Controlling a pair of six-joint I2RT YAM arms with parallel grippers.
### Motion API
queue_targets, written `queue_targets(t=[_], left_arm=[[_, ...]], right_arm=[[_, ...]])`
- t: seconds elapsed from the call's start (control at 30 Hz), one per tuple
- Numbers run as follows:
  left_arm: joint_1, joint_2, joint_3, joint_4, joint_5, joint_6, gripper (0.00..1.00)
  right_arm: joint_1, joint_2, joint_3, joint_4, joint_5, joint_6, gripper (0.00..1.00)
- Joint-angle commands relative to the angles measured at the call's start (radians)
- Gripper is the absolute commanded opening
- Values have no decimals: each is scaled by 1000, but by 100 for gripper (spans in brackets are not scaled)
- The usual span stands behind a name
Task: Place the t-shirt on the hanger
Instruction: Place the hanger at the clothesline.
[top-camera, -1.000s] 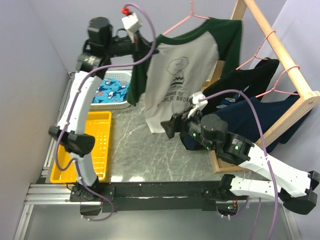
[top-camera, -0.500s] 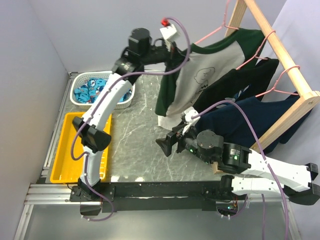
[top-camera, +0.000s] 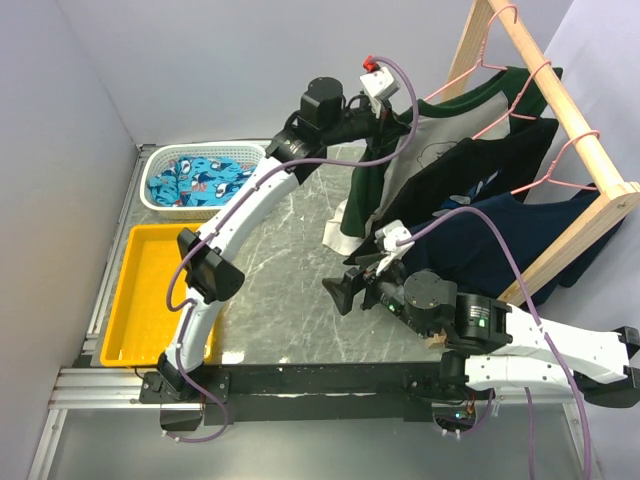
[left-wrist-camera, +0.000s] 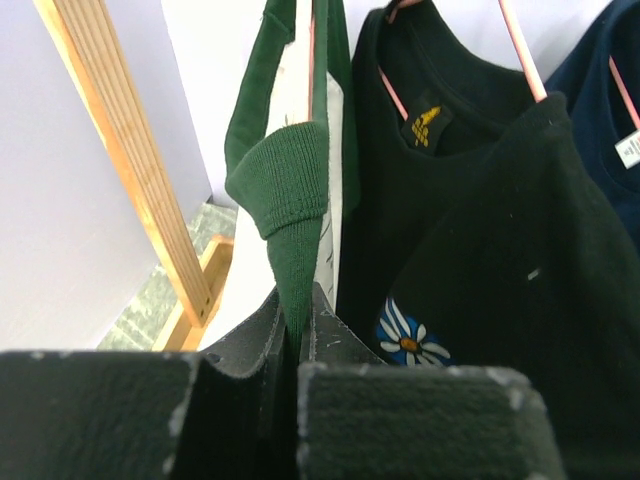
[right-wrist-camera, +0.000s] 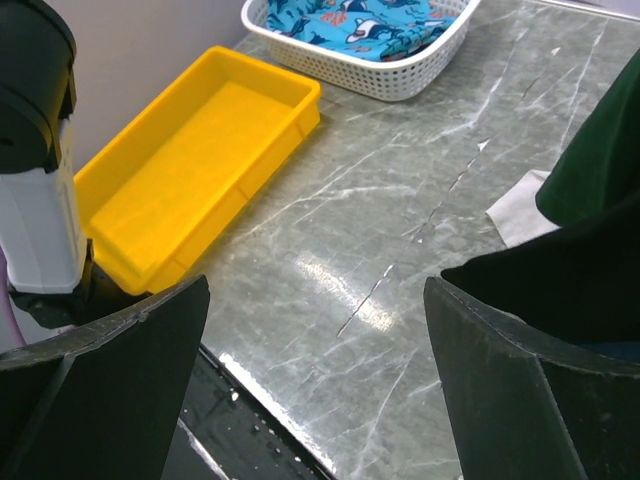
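Observation:
The t-shirt's collar will go right in the top view, where my left gripper releases it at the pink hanger (left-wrist-camera: 312, 75).
The t-shirt (top-camera: 425, 150), off-white front with dark green sleeves, hangs on the pink hanger (top-camera: 490, 65), whose hook is at the wooden rail (top-camera: 560, 105). My left gripper (top-camera: 390, 112) is shut on the shirt's green sleeve edge, high at the rack's far end. In the left wrist view the green sleeve (left-wrist-camera: 290, 200) runs down into the shut jaws (left-wrist-camera: 295, 335), with the pink wire (left-wrist-camera: 311, 55) above. My right gripper (top-camera: 340, 290) is open and empty, low over the table in front of the rack; its fingers (right-wrist-camera: 120, 360) stand wide apart.
A black shirt (top-camera: 480, 165) and a navy shirt (top-camera: 500, 245) hang on pink hangers on the same rail. A white basket (top-camera: 165, 165) with blue patterned cloth stands at the back left. A yellow tray (top-camera: 135, 300) lies at the left.
My left arm has carried the shirt on its hanger to the right, up to the rail beside the black shirt. My right gripper has drawn back a little toward the near edge.

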Motion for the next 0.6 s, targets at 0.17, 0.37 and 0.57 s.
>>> queue_targets(t=[0.17, 0.37, 0.57], left_arm=[[-32, 29, 90, 237, -27, -61, 1], [-48, 54, 96, 255, -30, -76, 1], [-61, 72, 97, 289, -36, -90, 1]], right_arm=[[22, -43, -41, 7, 85, 16, 95], [32, -64, -53, -6, 108, 23, 95], [38, -80, -67, -10, 119, 26, 94]])
